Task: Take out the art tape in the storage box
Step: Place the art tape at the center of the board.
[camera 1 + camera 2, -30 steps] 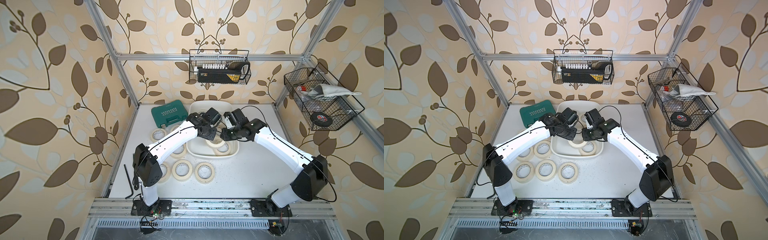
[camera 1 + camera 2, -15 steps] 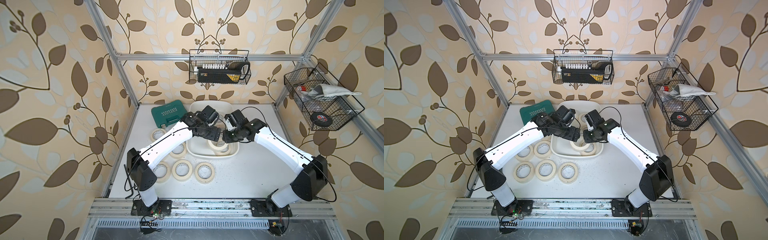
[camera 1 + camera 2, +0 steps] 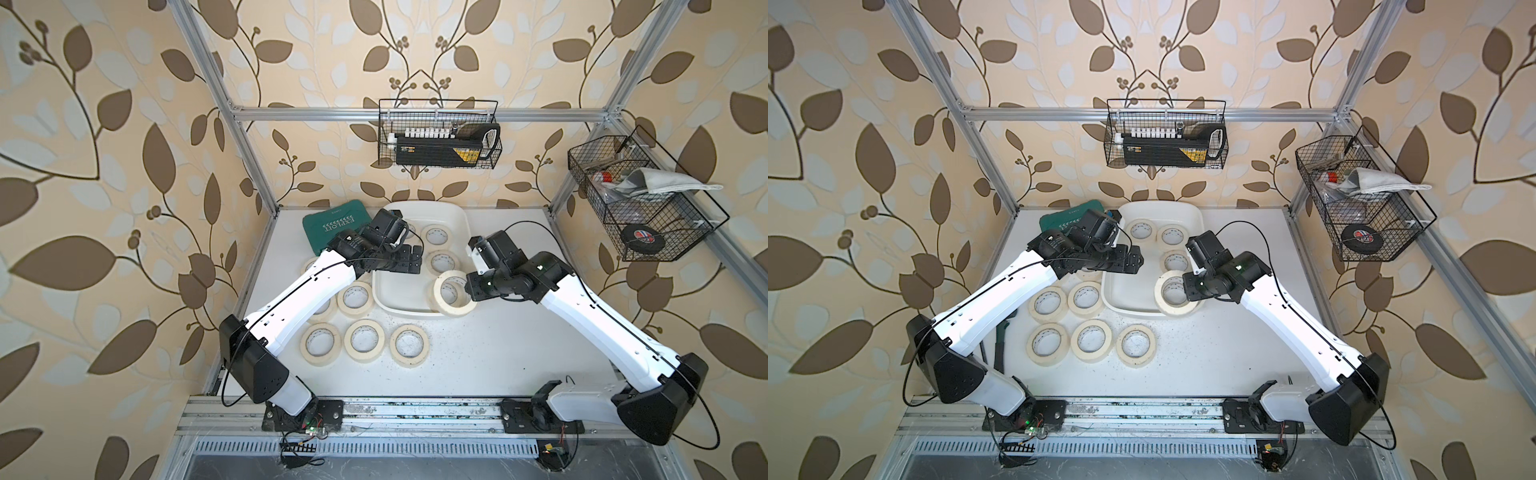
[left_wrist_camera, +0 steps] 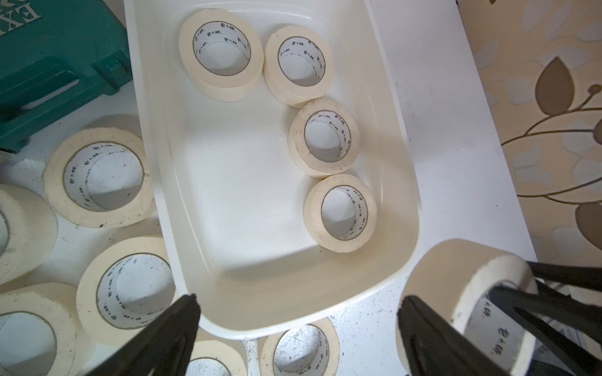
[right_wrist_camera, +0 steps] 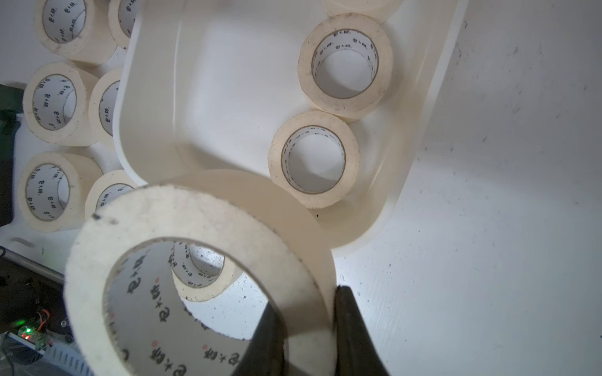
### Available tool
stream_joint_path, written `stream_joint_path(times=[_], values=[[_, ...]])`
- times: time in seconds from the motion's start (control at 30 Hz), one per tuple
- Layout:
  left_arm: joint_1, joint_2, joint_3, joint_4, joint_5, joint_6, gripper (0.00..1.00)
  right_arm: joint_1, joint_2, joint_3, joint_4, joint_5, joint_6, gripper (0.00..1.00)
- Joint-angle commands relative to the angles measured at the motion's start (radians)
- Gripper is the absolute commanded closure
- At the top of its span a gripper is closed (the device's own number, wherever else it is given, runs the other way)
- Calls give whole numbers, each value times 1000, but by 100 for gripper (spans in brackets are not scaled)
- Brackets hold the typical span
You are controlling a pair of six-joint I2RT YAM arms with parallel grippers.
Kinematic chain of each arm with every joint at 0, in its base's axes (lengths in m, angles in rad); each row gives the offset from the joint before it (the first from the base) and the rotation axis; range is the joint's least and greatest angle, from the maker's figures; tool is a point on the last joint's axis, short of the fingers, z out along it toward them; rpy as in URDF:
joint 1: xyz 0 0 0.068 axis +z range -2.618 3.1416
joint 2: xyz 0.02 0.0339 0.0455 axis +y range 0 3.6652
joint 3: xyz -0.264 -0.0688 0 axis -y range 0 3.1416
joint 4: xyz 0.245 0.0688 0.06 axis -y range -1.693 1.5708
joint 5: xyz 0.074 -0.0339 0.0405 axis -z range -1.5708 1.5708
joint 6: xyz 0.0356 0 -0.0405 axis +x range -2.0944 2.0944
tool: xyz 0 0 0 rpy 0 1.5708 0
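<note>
The roll will next go with my right gripper back past the box's near rim and down, to be released on the tabletop (image 3: 451, 345) beside the nearest front roll, where space is clear.
The white storage box (image 3: 397, 297) (image 3: 1125, 297) (image 4: 244, 182) (image 5: 224, 97) sits at the back middle of the table. Several cream art tape rolls (image 4: 325, 136) (image 5: 312, 159) (image 3: 436, 236) lie flat along its right side. My right gripper (image 3: 471, 289) (image 5: 306, 312) is shut on the wall of one art tape roll (image 3: 455, 307) (image 3: 1177, 309) (image 5: 195, 211) (image 4: 456, 283), holding it tilted above the box's near right corner. My left gripper (image 3: 409, 259) (image 3: 1129, 262) (image 4: 298, 309) hangs open and empty over the box's left side.
Several more cream rolls (image 3: 365, 340) (image 3: 1136, 345) (image 4: 97, 175) lie on the table left of and in front of the box. A teal tool case (image 3: 336, 226) is at the back left. Black wire baskets hang on the back wall (image 3: 438, 137) and right side (image 3: 636, 195).
My left gripper has opened wide and drawn back a little to the left. My right gripper has carried its roll toward the box's near right corner.
</note>
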Motion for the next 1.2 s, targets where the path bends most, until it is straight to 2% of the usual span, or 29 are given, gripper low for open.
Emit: stream_joint_path(times=[0.0,0.23,0.37,0.73,1.17], values=[[12,6,-5,26,25,-14,1,45,-35,-56,-71,36,63,100],[22,33,-6,19,40,-20,1,193,-144,-281,3,12,230,100],[24,37,-12,20,40,-21,1,236,-146,-366,25,15,289,100],[27,53,-2,-13,47,-20,1,238,-70,-497,242,91,307,100],[27,67,1,-22,60,-21,1,239,87,-527,306,180,327,100]])
